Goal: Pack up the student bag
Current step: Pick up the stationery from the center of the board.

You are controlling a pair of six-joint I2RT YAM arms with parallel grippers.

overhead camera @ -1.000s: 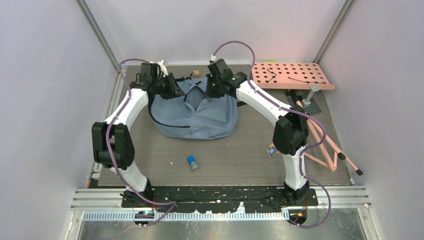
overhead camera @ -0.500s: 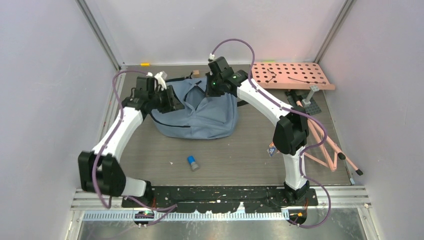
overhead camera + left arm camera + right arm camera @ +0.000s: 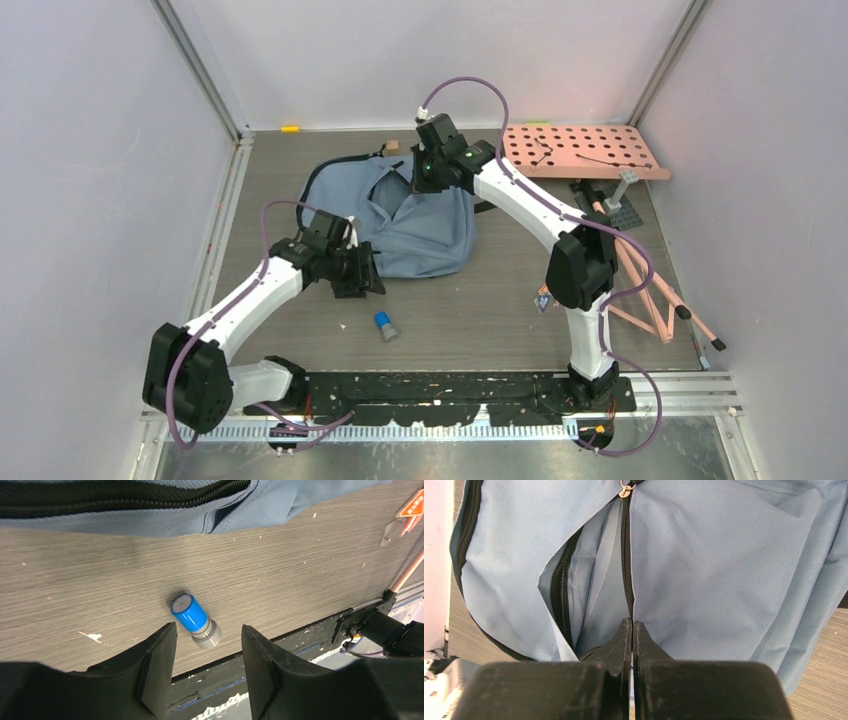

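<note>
My right gripper has the bag's zipper edge in its fingers. It will next move that edge gently to the right in the top view, keep the bag [image 3: 425, 240] open, and then let go.
The student bag [image 3: 425, 240], grey-blue with dark zipper lines, lies at the middle back of the table with its zipper opening [image 3: 594, 580] gaping. My right gripper [image 3: 416, 186] is over the bag's far edge, shut on the fabric at the zipper edge [image 3: 632, 625]. A small blue cylinder with a grey cap [image 3: 385, 325] lies on the table in front of the bag. My left gripper [image 3: 366, 286] hovers just above and behind it, open and holding nothing. In the left wrist view the cylinder [image 3: 192, 617] lies ahead of the gap between the fingers [image 3: 209, 635].
A pink pegboard [image 3: 585, 150] sits at the back right, with pink rods [image 3: 650, 290] lying along the right side. A small wooden block [image 3: 393, 146] and a yellow piece [image 3: 290, 128] lie at the back. A small card [image 3: 543, 300] lies by the right arm.
My left arm has swung away from the bag's back left corner toward the front, down to the blue cylinder, and its jaws have widened. The right gripper has stayed on the bag.
</note>
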